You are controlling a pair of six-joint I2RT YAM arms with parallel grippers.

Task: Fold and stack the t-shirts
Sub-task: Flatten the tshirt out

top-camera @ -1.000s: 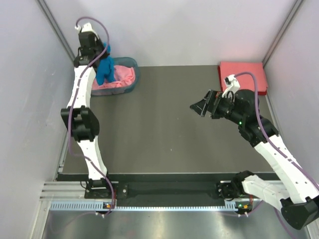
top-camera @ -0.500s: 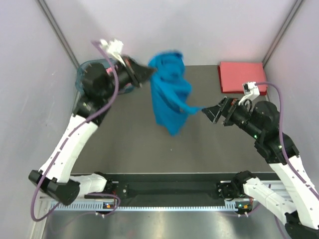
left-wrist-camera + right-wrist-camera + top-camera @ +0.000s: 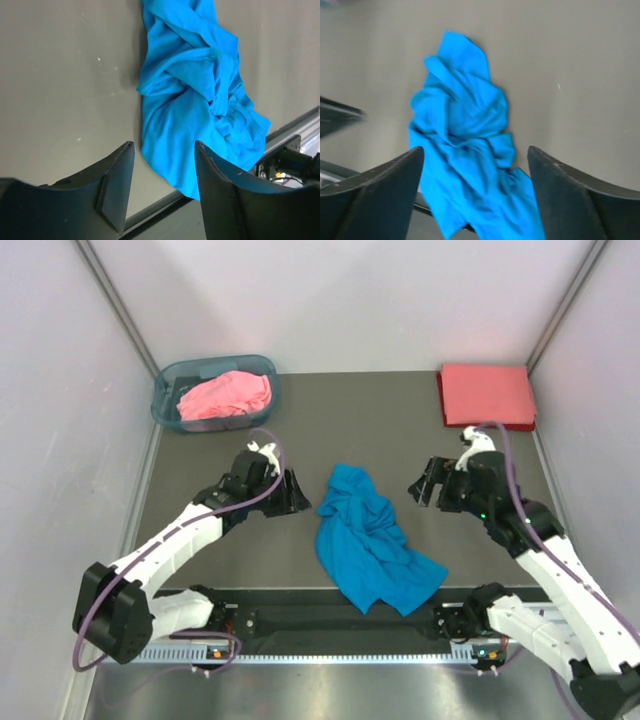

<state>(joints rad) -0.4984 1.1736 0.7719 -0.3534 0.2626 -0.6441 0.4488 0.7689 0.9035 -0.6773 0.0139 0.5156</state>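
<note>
The blue t-shirt's jutting fold tip (image 3: 322,509) (image 3: 144,89) lies below my left gripper, to its right in the top view, so I should move that way and down onto it.
A bright blue t-shirt (image 3: 368,540) lies crumpled on the dark table, its lower end reaching the front edge. It also shows in the left wrist view (image 3: 200,100) and the right wrist view (image 3: 465,145). My left gripper (image 3: 298,494) sits just left of it, open and empty (image 3: 164,146). My right gripper (image 3: 420,485) hovers to its right, open and empty (image 3: 475,150). A pink t-shirt (image 3: 227,395) is bunched in the basket. A coral-red t-shirt (image 3: 487,395) lies folded flat at the back right.
The translucent blue-grey basket (image 3: 163,392) stands at the back left corner. Grey walls enclose the table on three sides. A metal rail (image 3: 330,620) runs along the front edge between the arm bases.
The left arm swung the blue t-shirt out of the basket across the table and let go of it. The shirt now lies crumpled at the middle front. The right gripper dropped lower.
</note>
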